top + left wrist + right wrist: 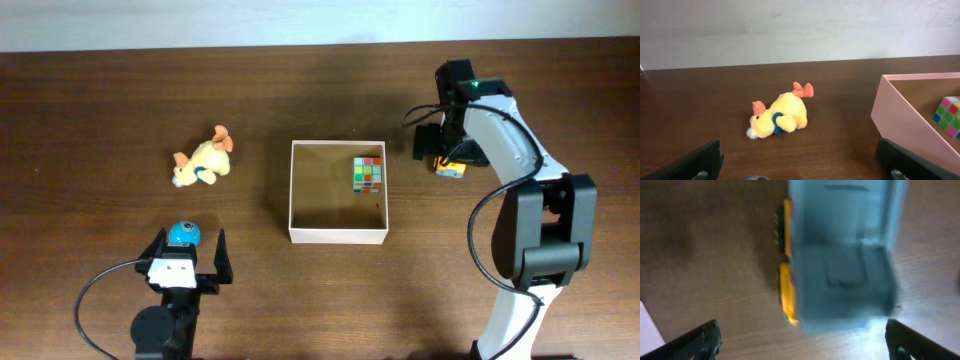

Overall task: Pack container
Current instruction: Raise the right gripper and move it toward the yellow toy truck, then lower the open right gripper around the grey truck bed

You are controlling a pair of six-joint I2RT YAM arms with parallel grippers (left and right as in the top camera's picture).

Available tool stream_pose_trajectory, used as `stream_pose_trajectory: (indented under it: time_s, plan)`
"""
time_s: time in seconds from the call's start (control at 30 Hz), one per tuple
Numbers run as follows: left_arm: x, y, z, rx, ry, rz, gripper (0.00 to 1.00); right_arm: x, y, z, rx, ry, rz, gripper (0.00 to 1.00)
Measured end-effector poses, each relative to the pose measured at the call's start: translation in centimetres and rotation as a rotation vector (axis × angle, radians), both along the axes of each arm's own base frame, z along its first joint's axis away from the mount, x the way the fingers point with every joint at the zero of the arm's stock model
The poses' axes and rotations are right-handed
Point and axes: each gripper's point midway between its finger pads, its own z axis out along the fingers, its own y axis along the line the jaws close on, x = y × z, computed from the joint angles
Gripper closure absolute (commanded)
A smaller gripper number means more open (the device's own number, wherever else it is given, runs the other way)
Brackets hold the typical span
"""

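Observation:
My fingers are off-centre around the grey toy truck (450,167) (843,269), so I will move my right gripper away from the box next, then lower it around the truck.
The container (297,189) is a square shallow box with pink walls and a tan inside, at the table's middle; it also shows at the right of the left wrist view (900,117). A colourful puzzle cube (369,172) lies in its far right corner. A yellow plush duck (203,159) lies left of the box, seen too in the left wrist view (781,116). A grey-and-yellow toy truck (837,260) lies right of the box, under my right gripper (445,150), which is open above it. My left gripper (186,258) is open by a blue round toy (183,234).
The dark wooden table (100,110) ends at a pale wall at the back. The right arm's base stands at the front right (540,260).

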Motion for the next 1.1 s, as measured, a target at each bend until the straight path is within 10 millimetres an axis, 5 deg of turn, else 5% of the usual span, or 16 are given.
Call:
stream_pose_trajectory:
  time_s: [0.37, 1.1]
  plan:
    - [0.0, 0.0, 0.0, 0.0, 0.0, 0.0, 0.01, 0.2, 0.1, -3.1, 0.019, -0.042, 0.02, 0.01]
    - [0.0, 0.0, 0.0, 0.0, 0.0, 0.0, 0.01, 2.0, -1.3, -2.9, 0.013, -0.114, 0.034, 0.09]
